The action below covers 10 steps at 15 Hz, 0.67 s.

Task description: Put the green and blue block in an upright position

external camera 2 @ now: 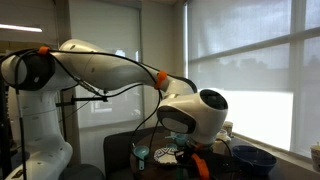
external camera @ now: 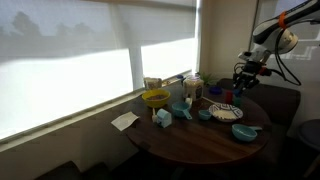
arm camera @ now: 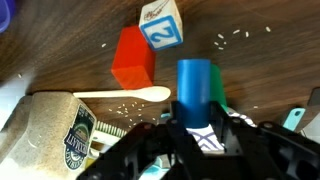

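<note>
Next, my gripper tilts level and lowers to release the blue block point(arm camera: 194, 88) on the tabletop point(arm camera: 208, 38) beside the white cube, since it lies flat in my downward-facing fingers.
In the wrist view the blue block point(arm camera: 194, 88), with a green part showing behind its right edge, stands between my gripper's point(arm camera: 200, 130) fingers. The gripper looks shut on it, and the block's lower end is hidden by the jaws. A red block point(arm camera: 132, 58) and a white cube with a blue "2" point(arm camera: 161, 25) lie on the wooden table just beyond. In an exterior view the gripper point(external camera: 243, 78) hangs above the far side of the round table point(external camera: 170, 142). In an exterior view the arm point(external camera 2: 120, 70) fills the picture and hides the block.
A wooden spoon point(arm camera: 120, 95) and a printed bag point(arm camera: 50, 130) lie to the left of the gripper. On the table stand a yellow bowl point(external camera: 155, 98), a patterned plate point(external camera: 225, 110), a blue bowl point(external camera: 245, 131) and a white paper point(external camera: 125, 120). Windows with blinds run along the table's edge.
</note>
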Tool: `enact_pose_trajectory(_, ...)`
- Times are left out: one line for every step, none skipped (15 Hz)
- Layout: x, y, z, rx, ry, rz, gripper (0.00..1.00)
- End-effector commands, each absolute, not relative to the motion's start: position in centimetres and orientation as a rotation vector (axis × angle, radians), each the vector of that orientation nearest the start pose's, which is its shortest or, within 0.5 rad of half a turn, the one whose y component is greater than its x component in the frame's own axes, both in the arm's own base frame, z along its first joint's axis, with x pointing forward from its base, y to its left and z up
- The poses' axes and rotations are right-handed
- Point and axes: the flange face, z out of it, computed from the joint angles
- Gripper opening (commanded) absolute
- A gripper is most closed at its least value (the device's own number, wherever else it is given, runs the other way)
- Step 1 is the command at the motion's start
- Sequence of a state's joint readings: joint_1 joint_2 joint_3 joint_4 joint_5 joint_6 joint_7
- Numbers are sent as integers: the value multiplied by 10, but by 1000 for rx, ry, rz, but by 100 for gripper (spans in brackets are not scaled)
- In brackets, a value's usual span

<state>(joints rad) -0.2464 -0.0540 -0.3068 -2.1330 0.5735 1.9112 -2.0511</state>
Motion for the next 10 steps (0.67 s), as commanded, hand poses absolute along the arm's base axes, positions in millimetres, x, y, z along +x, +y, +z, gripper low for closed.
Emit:
enact_pose_trajectory(457,-246,423,-2265,-1559,-612,8)
enact_pose_trajectory(456,-248,422,-2273,-1542,-621,8)
enact_pose_trajectory(457,-250,419,-2328,-1570,-611,8)
enact_pose_trajectory(458,-246,420,-2272,-1575,-637,33)
enact_pose_trajectory(458,-248,419,-2290,-1573,-635,33)
enact_pose_trajectory(458,-250,418,-2299,-1572,-633,33)
enact_pose_trajectory(457,-250,417,-2303,-1572,-632,33)
enact_pose_trajectory(457,-250,417,-2304,-1572,-631,33)
enact_pose_trajectory(457,-250,417,-2305,-1573,-629,8)
enact_pose_trajectory(456,-249,417,-2273,-1546,-665,8)
